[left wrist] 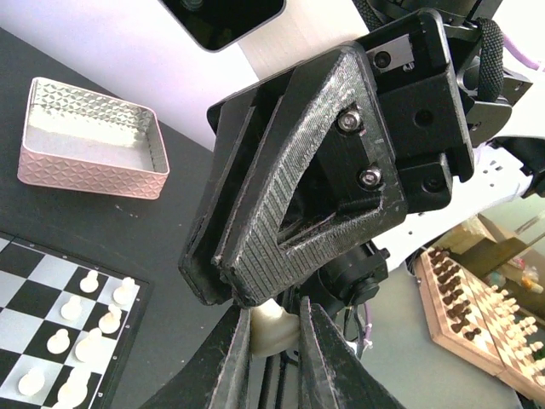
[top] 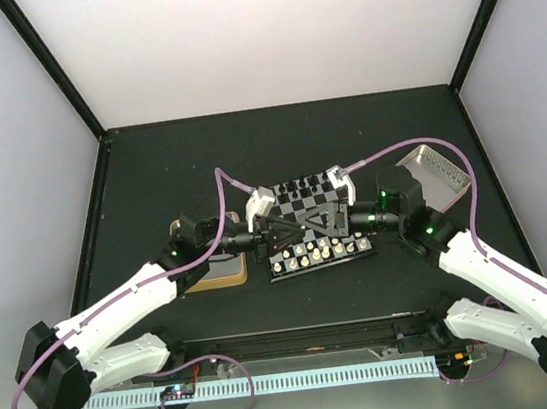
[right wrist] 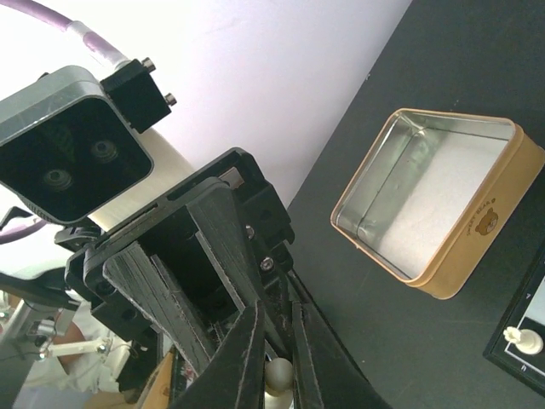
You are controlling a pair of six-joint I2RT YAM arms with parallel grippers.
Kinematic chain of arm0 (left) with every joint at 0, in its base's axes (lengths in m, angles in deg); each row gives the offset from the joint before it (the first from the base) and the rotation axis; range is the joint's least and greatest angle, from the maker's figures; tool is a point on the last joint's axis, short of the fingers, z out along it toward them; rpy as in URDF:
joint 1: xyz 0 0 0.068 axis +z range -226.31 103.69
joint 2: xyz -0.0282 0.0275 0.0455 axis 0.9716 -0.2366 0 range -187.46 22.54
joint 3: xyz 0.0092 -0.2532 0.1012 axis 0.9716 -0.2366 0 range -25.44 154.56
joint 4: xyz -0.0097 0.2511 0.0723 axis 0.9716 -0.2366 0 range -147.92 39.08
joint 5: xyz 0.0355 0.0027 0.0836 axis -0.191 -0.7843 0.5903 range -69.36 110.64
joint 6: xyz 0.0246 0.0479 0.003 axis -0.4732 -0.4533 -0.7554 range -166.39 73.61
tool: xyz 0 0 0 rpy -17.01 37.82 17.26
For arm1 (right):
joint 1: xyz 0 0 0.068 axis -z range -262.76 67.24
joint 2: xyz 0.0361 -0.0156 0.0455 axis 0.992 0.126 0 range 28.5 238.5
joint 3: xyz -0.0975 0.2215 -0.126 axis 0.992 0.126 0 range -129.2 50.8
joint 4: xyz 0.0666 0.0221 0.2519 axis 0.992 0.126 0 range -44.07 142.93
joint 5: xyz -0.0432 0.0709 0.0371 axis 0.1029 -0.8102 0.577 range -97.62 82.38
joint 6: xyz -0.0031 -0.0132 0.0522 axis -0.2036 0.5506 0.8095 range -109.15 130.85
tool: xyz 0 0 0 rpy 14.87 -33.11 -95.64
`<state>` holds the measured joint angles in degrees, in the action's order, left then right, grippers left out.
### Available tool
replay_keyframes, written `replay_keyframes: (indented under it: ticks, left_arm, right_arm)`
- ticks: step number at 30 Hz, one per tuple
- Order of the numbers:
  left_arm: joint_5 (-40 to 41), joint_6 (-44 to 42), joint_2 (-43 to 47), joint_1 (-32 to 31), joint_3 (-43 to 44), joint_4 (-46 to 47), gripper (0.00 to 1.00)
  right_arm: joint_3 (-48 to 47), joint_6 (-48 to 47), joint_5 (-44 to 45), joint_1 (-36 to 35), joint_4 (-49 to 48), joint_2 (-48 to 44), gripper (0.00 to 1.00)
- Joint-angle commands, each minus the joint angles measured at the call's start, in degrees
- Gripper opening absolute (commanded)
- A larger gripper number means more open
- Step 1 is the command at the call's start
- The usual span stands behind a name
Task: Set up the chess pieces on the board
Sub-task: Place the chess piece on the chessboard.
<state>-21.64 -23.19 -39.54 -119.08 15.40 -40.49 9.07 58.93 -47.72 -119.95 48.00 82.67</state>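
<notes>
My right gripper moves down, and to the left in the top view, onto the second row's tin-side square (top: 274,257) (right wrist: 536,305), which stands empty, and releases the cream piece next.
Above the middle of the board (top: 299,204) my two grippers meet tip to tip. My left gripper (top: 303,231) (left wrist: 274,308) is open around a cream chess piece (left wrist: 272,334), which is still between its fingers. My right gripper (top: 327,223) (right wrist: 277,311) comes from the opposite side, and its fingers are closed on the round head of the same cream piece (right wrist: 278,373). A row of cream pieces (top: 320,252) (left wrist: 85,328) stands along the board's near edge. Black pieces (top: 301,186) line the far edge. In the top view the arms hide the held piece.
A gold-rimmed tin tray (right wrist: 438,200) (top: 217,272) lies left of the board, partly under my left arm. A pink-sided tray (left wrist: 89,141) (top: 438,171) sits at the back right. White walls ring the table. A wooden chess set (left wrist: 477,315) shows beyond it.
</notes>
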Motion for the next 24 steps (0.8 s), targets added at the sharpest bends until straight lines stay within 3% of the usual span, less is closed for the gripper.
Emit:
replay_keyframes:
  ticks: [1,3,6,8,11,17,24]
  left_arm:
    - [3.44,0.45,1.00,0.40,-0.27,2.23,0.11]
    - [4.53,0.53,1.23,0.40,-0.28,1.79,0.14]
    - [8.89,0.72,2.21,0.39,-0.53,-0.57,0.35]
    - [14.58,0.70,3.24,0.39,-0.79,-3.72,0.50]
    - [27.83,1.26,5.19,0.40,-2.30,-8.55,0.62]
    - [49.42,6.40,13.18,0.55,-5.84,-15.79,0.70]
    - [62.55,8.53,24.01,0.60,-7.79,-19.97,0.72]
  right_arm:
    - [0.25,0.17,-3.87,-0.20,-2.01,0.38,0.06]
    - [0.13,-0.01,-3.02,-0.20,-1.92,0.45,0.01]
    - [-0.77,-2.11,0.65,-0.25,0.31,0.49,0.01]
    - [-2.13,-4.65,5.73,-0.34,3.42,0.74,0.01]
    - [-3.51,-8.76,14.12,-0.82,7.64,1.91,0.01]
    - [-5.92,-14.43,31.45,-6.13,11.68,9.10,0.01]
    - [-12.81,-19.17,49.22,-17.04,13.91,24.41,0.01]
